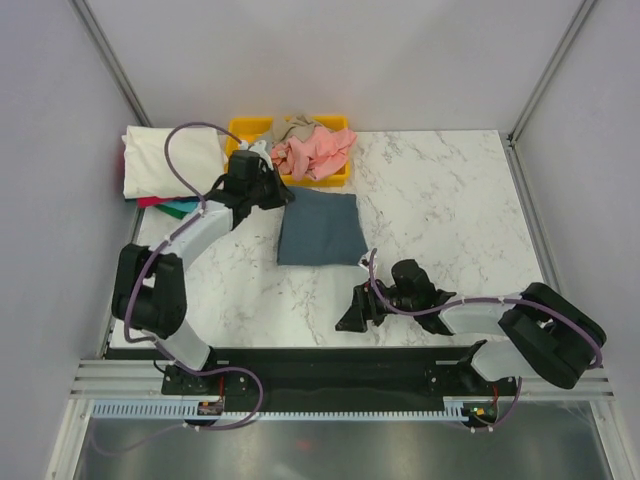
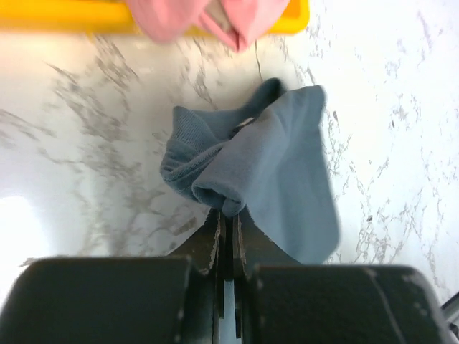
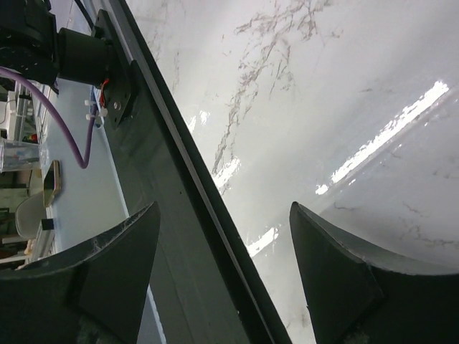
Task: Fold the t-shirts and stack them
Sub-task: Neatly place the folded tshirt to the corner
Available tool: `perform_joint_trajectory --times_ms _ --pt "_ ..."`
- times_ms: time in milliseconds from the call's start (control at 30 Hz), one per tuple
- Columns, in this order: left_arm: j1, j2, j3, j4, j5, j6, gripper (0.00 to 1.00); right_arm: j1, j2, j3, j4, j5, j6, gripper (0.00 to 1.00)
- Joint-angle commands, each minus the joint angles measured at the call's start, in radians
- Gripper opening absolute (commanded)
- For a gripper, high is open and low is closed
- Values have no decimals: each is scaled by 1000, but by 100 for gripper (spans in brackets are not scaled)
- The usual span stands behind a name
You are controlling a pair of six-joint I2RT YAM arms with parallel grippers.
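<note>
My left gripper will next lift the folded blue shirt outward and across to its left in the top view, onto the stack's cream-white top (image 1: 170, 162), and release it.
A folded slate-blue t-shirt (image 1: 320, 228) lies on the table's middle. My left gripper (image 1: 284, 194) is shut on its far left corner, and the pinched, bunched blue cloth (image 2: 244, 172) shows in the left wrist view. A salmon-pink shirt (image 1: 318, 150) and a tan one (image 1: 298, 127) lie crumpled in the yellow bin (image 1: 247, 126). A cream-white folded shirt (image 1: 165, 160) tops a stack at the far left, with teal (image 1: 185, 208) and red (image 1: 150, 201) edges under it. My right gripper (image 1: 352, 318) is open and empty near the front edge.
The yellow bin's rim (image 2: 64, 16) and pink cloth (image 2: 208, 18) lie just beyond the held corner. The black front rail (image 3: 179, 186) runs between my right fingers. Grey walls close the table's left, back and right sides.
</note>
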Motion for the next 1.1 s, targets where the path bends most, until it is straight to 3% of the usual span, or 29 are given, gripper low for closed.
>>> perform_joint_trajectory --times_ms 0,333,500,833,1067 --pt "42 -92 71 -136 -46 164 2 -1 14 1 132 25 -4 81" --pt "255 -130 257 -319 26 333 2 -1 19 -31 193 11 -2 81" --pt "362 -106 364 -357 31 347 2 -1 32 -23 197 8 2 81" --pt "418 -78 498 -364 40 368 2 -1 115 4 221 -38 11 81" --pt "492 -23 650 -396 123 338 2 -1 124 9 221 -42 13 81"
